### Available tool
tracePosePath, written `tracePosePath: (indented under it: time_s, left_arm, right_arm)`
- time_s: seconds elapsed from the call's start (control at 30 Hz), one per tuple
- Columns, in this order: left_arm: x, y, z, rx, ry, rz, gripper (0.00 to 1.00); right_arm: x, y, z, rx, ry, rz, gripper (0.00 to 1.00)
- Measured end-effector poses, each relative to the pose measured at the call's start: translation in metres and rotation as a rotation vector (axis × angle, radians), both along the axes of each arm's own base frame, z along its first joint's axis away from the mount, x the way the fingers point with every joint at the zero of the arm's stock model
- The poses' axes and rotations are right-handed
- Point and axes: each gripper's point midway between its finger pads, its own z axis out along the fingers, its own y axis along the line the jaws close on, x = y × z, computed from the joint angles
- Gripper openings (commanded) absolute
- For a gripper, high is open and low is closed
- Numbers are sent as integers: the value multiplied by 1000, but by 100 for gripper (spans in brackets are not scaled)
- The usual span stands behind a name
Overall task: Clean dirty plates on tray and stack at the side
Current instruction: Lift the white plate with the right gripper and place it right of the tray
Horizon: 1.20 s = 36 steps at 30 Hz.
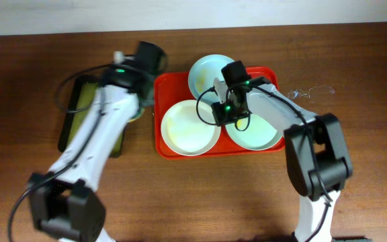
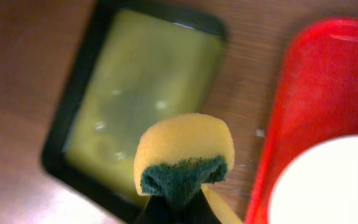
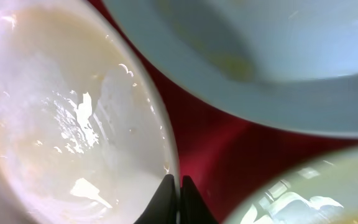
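Observation:
My right gripper lifts the plate across next, lowers it and releases it, since open tabletop (image 1: 317,91) beside the red tray lies to the right in the overhead view.
The red tray (image 1: 166,144) holds three plates: a cream-white plate (image 1: 188,128) at the front left, a light blue plate (image 1: 207,72) at the back and a mint-green plate (image 1: 257,134) at the front right. My right gripper (image 3: 179,183) is shut on the right rim of the cream-white plate (image 3: 67,118), over the tray (image 3: 210,149). My left gripper (image 2: 179,208) is shut on a yellow and green sponge (image 2: 184,158), held above the table between the dark tray (image 2: 135,81) and the red tray (image 2: 316,93).
A smaller dark tray with a greenish inside (image 1: 79,101) lies left of the red tray. A wet streak of water (image 1: 311,93) lies on the table right of the red tray. Bare wooden table lies in front and to the far right.

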Motion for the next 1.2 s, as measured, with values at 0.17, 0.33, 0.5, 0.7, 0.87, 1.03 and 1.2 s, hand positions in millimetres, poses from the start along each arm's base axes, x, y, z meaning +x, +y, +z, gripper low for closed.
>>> tracePosePath:
  time_s: [0.17, 0.33, 0.5, 0.7, 0.87, 1.03, 1.2]
  left_arm:
    - [-23, 101, -8, -91, 71, 263, 0]
    - [-31, 116, -18, -126, 97, 310, 0]
    - [-32, 115, -21, -129, 103, 310, 0]
    - [-32, 115, -22, -132, 105, 309, 0]
    - [-32, 115, -22, -131, 105, 309, 0]
    - [-30, 115, -22, -133, 95, 308, 0]
    - [-30, 115, -22, -133, 94, 308, 0]
  right_arm:
    - [24, -3, 162, -414, -609, -44, 4]
    - [21, -3, 270, -978, -1048, -106, 4]
    - [1, 21, 311, -1240, -1113, 37, 4]
    - [5, 26, 199, -863, -820, 382, 4]
    - [52, -24, 173, -401, -661, 13, 4]
    - [86, -246, 146, -85, -436, -581, 4]
    - [46, -395, 24, -57, -150, -958, 6]
